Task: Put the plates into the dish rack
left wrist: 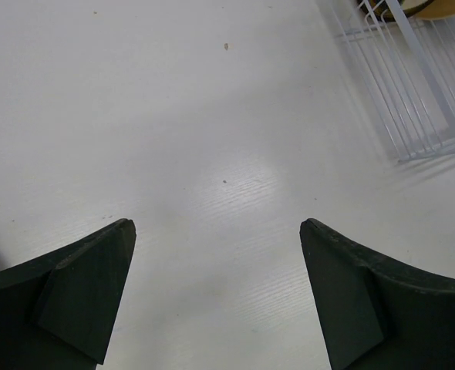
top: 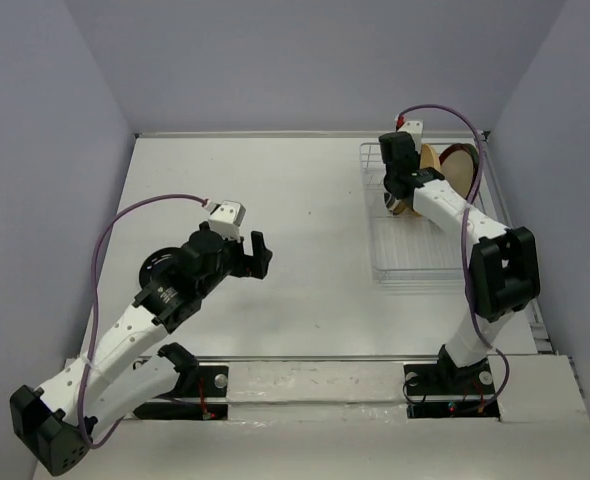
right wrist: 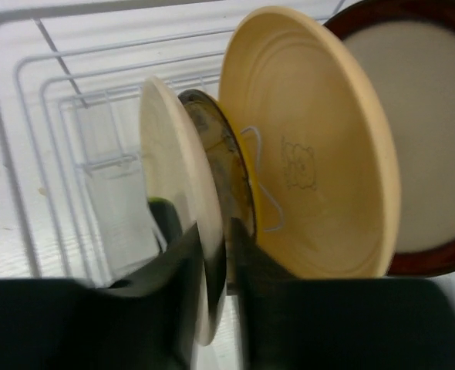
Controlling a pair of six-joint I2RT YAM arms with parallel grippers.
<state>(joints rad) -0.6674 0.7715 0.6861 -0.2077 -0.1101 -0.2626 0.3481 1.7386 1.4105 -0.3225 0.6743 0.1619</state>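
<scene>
My left gripper moves to the left in the top view and down onto the black plate's wall-side rim [top: 145,269] next, since this lies below it there.
Several plates stand on edge in the white wire dish rack [right wrist: 27,146] [top: 415,262] at the back right. In the right wrist view, from left, they are a cream plate [right wrist: 173,177], a small dark patterned plate [right wrist: 226,166], an orange-yellow plate [right wrist: 320,154] and a red-rimmed beige plate [right wrist: 424,131]. My right gripper [right wrist: 216,227] [top: 395,195] straddles the cream plate's lower rim. Its left finger lies against the plate and a thin gap shows at the right finger. My left gripper [left wrist: 216,231] [top: 260,255] hovers wide open over bare table left of centre, holding nothing.
The rack's near corner [left wrist: 412,100] shows at the upper right of the left wrist view. Grey walls close in the white table [top: 305,220] on three sides. A purple cable loops over each arm.
</scene>
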